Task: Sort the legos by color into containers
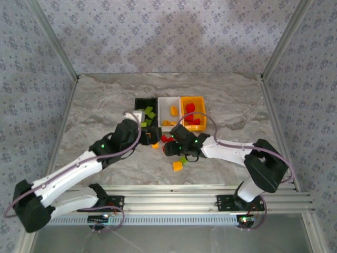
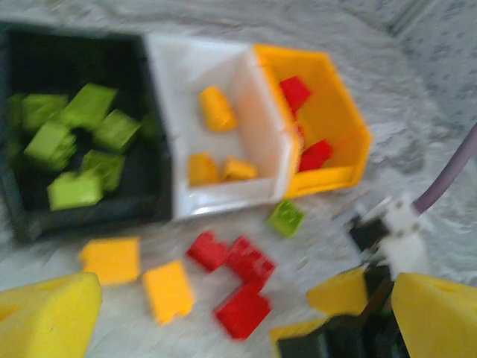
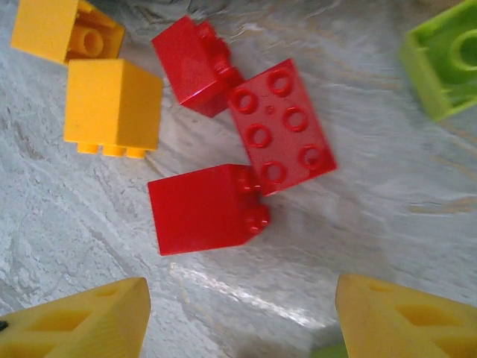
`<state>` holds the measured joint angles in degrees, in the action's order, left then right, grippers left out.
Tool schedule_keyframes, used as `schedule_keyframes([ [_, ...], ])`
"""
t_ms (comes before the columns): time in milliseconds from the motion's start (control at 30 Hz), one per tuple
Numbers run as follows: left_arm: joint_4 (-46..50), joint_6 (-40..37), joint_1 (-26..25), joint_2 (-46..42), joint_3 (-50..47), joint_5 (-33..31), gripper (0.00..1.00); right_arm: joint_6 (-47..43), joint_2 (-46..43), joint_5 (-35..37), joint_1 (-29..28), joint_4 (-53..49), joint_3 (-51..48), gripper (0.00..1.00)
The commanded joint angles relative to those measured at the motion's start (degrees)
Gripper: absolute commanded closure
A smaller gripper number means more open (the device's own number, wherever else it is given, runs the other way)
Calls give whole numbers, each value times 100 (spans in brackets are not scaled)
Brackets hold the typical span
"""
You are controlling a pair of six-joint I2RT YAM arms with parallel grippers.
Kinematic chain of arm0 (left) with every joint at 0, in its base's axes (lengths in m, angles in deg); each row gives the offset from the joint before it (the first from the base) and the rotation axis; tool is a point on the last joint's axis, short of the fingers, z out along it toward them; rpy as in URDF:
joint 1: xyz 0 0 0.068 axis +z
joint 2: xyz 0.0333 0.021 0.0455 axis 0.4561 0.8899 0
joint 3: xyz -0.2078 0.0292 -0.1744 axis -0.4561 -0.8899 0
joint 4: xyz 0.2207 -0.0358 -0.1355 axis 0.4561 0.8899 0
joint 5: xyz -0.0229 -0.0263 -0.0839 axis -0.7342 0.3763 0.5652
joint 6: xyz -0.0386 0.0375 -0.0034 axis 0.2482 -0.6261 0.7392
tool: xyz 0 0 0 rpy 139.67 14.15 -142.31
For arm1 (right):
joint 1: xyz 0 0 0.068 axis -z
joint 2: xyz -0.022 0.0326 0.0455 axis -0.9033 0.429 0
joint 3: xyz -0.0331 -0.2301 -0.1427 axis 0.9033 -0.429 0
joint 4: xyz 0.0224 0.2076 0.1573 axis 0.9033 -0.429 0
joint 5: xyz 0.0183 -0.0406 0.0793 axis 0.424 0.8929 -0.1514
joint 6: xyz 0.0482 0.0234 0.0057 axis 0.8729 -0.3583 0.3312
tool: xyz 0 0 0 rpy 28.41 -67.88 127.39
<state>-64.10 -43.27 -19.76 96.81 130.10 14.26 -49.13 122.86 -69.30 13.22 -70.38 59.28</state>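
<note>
My right gripper will next go down astride the nearest red lego's studs and opposite plain side and then close, because that lego is narrower than the gap between my fingers.
Three bins stand side by side: the black one (image 2: 82, 216) holds several lime green legos (image 2: 86, 108), the white one (image 2: 223, 198) holds three yellow-orange legos (image 2: 216, 108), and the orange-yellow one (image 2: 335, 119) holds red legos (image 2: 296, 93). In front of them on the table lie three red legos (image 3: 205, 209), two yellow-orange legos (image 3: 112, 104) and a green lego (image 3: 447, 60). My left gripper (image 2: 238, 328) (image 1: 152, 136) hangs open over the loose bricks, holding nothing. My right gripper (image 3: 242, 321) (image 1: 169, 146) is open just short of the nearest red lego.
The right gripper's yellow fingers (image 2: 339, 291) sit close to the left gripper's right finger. A yellow-orange lego (image 1: 177, 166) and a green one (image 1: 182, 159) lie nearer the table's front edge. Metal frame posts (image 1: 63, 63) and walls border the marble tabletop (image 1: 95, 110).
</note>
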Motion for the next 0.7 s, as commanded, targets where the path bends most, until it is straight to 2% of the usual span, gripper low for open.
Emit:
schedule_keyframes([
  [0,527,435,15,-759,-515,-520,0,-66,312,219,-115,-48,276,31],
  [267,1053,1012,21,-2018,-1370,-797,0,-24,834,925,-337,-691,840,34],
  [500,1115,1111,35,-2180,-1552,-849,0,-57,1165,905,-450,-749,1095,36],
  [667,1130,1107,47,-2180,-1569,-870,0,-62,1288,898,-465,-768,1182,43],
])
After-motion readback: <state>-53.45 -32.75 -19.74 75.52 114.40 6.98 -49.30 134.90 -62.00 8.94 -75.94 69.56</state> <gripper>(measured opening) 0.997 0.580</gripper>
